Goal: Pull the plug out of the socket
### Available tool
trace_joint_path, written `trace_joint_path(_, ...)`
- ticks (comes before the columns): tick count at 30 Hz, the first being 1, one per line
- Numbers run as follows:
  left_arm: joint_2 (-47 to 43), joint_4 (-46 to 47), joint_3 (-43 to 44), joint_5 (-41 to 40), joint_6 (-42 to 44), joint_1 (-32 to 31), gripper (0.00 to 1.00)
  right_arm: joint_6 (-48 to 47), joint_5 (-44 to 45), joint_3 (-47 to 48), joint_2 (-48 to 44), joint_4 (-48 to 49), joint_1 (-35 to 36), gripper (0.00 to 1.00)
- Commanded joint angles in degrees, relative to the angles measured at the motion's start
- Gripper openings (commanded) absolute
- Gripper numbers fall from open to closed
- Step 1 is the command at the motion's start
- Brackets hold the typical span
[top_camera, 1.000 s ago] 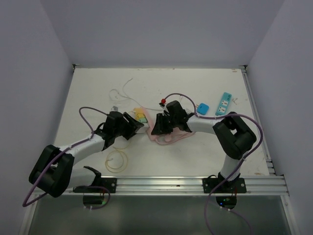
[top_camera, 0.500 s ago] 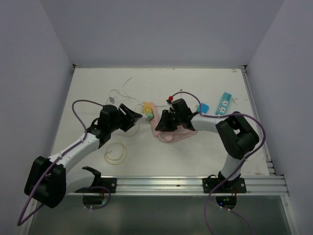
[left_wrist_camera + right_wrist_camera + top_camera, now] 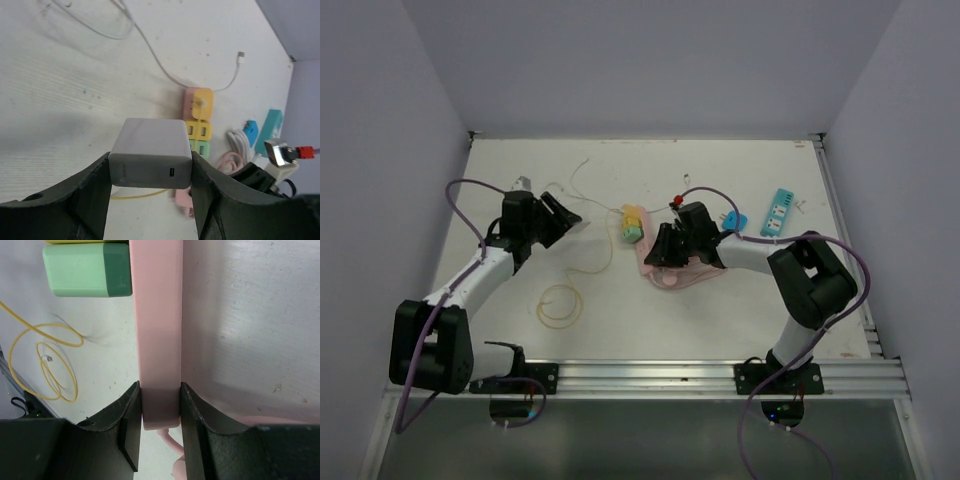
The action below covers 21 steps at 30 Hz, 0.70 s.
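Observation:
My left gripper will move down and farther from the socket next, onto bare table, because the white charger plug (image 3: 150,147) is already clear of the socket.
My left gripper (image 3: 150,172) is shut on a white charger plug (image 3: 150,147) and holds it above the table, apart from the socket. In the top view this gripper (image 3: 558,214) is at the left, well away from the socket strip. The socket strip is pink with yellow and green blocks (image 3: 634,225) (image 3: 199,122). My right gripper (image 3: 160,400) is shut on the strip's pink body (image 3: 157,315), beside its green block (image 3: 87,270). In the top view the right gripper (image 3: 662,250) sits at the table's middle.
A yellow cable coil (image 3: 560,305) lies front left. A thin white cable (image 3: 582,180) runs across the back. A small blue adapter (image 3: 735,221) and a teal power strip (image 3: 778,212) lie at the right. A metal rail (image 3: 720,375) edges the front.
My left gripper has moved left and back with the white plug, away from the socket strip. My right gripper has shifted slightly right with the strip.

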Motion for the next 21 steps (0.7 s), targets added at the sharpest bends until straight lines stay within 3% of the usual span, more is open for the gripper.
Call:
trace_joint_path(1,5.21,1.09,2.03,-0.23,6.10,2.94,0.00,-4.15,12.69,-4.60,4.34,-16.04,-1.75,0.00)
trace_joint_path(6,14.43,-1.45,5.89,1.19,7.95,6.81,0.00,-4.59,12.51,-4.69,3.99,-15.86,-1.84,0.00)
trace_joint_path(14,19.10,2.93,5.64,2.67,5.76,13.56,0.03,-4.77,11.98,-4.78,4.43,-15.25,-1.75,0.00)
trace_joint_path(21,25.08,6.54,5.20,8.65,4.17,19.11,0.45,-5.03,11.37,-4.95,4.52,-14.89,-1.75,0.00)
